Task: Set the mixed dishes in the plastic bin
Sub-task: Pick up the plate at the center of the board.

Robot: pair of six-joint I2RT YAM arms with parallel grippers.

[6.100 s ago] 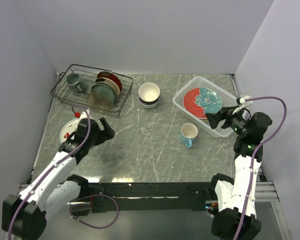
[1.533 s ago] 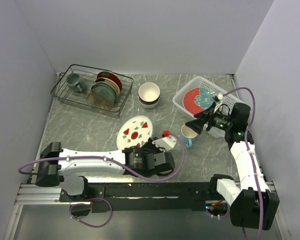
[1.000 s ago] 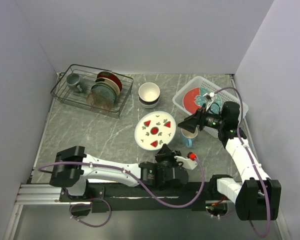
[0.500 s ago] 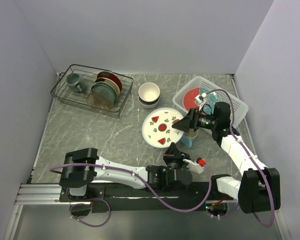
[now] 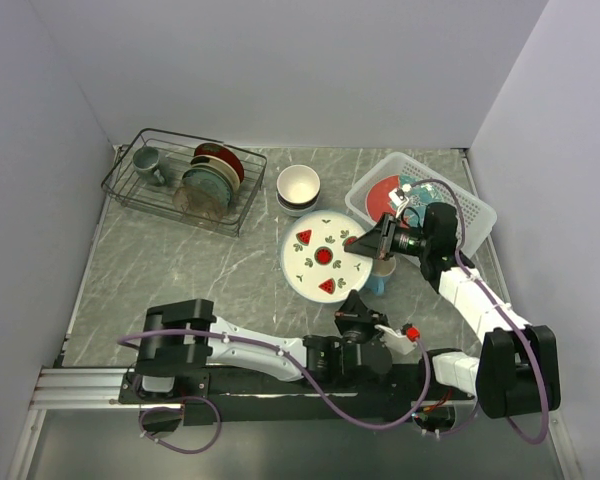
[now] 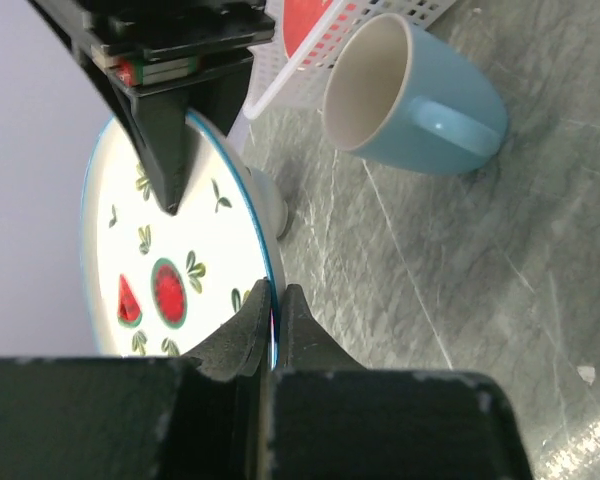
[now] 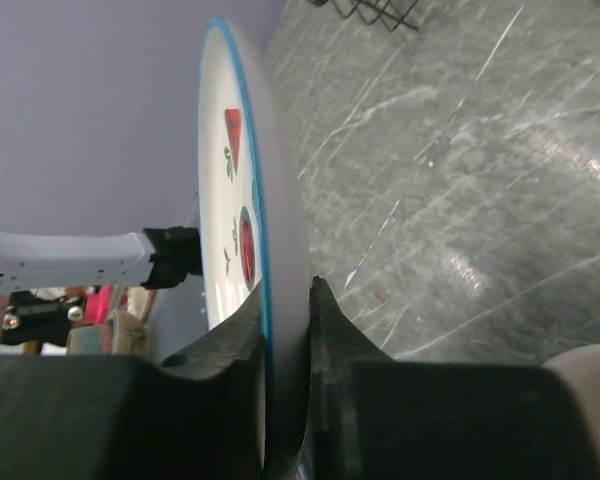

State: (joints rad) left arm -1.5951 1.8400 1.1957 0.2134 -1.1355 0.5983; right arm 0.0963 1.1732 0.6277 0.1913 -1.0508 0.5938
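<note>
My right gripper carries the white plate over to the bin's dishes next, lowers and releases it. Those dishes lie outward of my right gripper and to its right in the top view.
The white plate with red fruit marks hangs above the table middle, held from two sides. My left gripper is shut on its near rim, and the rim runs between the pads. My right gripper pinches the right rim, one finger on each face of the plate. The light blue mug stands below, partly hidden under the right gripper. The white plastic bin at the back right holds a stack of plates, the top one red with a blue flower pattern. Stacked cream-and-dark bowls sit at the back.
A black wire rack at the back left holds a grey-green mug and upright plates. My left arm lies stretched along the table's near edge. Walls close in the left, back and right sides.
The left arm has carried the plate from the left side to the right, up to the right gripper. The right gripper's fingers, open a moment ago, have closed on the plate's rim.
</note>
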